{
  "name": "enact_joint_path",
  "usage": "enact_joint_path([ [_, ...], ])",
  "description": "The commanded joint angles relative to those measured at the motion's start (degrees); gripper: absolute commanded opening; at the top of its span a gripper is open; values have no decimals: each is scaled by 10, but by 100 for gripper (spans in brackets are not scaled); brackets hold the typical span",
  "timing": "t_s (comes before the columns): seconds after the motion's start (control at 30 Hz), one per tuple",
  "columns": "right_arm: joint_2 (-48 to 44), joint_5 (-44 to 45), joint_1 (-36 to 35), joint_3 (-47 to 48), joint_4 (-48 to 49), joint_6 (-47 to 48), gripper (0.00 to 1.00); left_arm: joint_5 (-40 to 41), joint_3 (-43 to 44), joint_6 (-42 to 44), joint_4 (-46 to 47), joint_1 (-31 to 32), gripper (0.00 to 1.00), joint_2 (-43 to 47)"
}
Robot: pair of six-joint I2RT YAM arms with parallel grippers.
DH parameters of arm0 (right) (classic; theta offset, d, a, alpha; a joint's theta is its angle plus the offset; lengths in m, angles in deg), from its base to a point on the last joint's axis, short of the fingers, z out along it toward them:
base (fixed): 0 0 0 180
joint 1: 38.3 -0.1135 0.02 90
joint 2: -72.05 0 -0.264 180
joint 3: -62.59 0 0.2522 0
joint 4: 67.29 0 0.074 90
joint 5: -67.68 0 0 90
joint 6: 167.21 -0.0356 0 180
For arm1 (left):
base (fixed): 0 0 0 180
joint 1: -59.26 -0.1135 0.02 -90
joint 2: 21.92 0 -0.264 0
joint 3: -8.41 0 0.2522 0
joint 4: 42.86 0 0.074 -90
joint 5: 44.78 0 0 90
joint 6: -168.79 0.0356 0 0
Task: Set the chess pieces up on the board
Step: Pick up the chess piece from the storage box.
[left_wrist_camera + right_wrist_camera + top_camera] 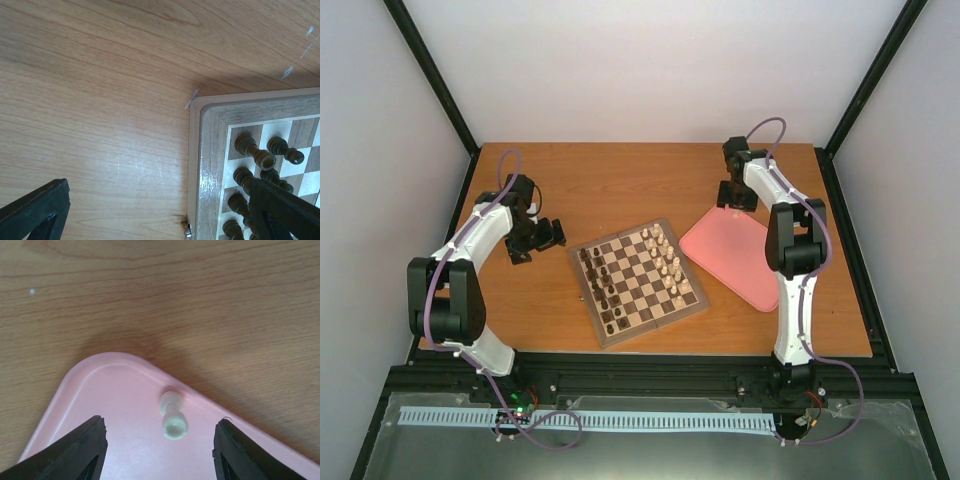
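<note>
I need to lower my right gripper onto the pale piece's upper end [175, 426] and close around it, since the piece stands below, lined up between the open fingers.
The chessboard [638, 282] lies mid-table with dark pieces [600, 285] along its left side and pale cream pieces [665, 258] along its right side. One pale piece [172, 419] stands on the pink tray [115, 405], near its far corner. My right gripper [160, 440] is open above the tray, with this piece between its fingers and a little ahead of them, not touched. It shows over the tray's far corner in the top view [735, 195]. My left gripper [548, 235] is open and empty over bare table, left of the board's corner [210, 150].
The pink tray [740, 258] lies right of the board, tilted. Dark pieces [260, 157] stand close under my left gripper's right finger [280, 210]. Bare wood table lies behind and left of the board. Black frame posts and pale walls ring the table.
</note>
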Motion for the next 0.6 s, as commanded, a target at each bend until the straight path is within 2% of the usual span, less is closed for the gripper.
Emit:
enact_joint_path([
  [0.0, 11, 0, 14, 0, 2, 6, 59, 0, 27, 9, -3, 3, 100, -11],
  [0.1, 20, -4, 17, 3, 3, 8, 56, 0, 29, 9, -5, 3, 100, -14],
  [0.23, 32, -15, 20, 3, 5, 8, 44, 4, 31, 8, -7, 3, 100, -13],
  [0.4, 32, -18, 20, -4, 13, 4, 35, 6, 25, 7, -7, 3, 100, -11],
  [0.47, 34, -17, 21, -3, 13, 4, 28, 6, 26, 7, -7, 3, 100, -11],
  [0.57, 34, -15, 22, -2, 9, 5, 9, 6, 27, 7, -7, 3, 100, -11],
])
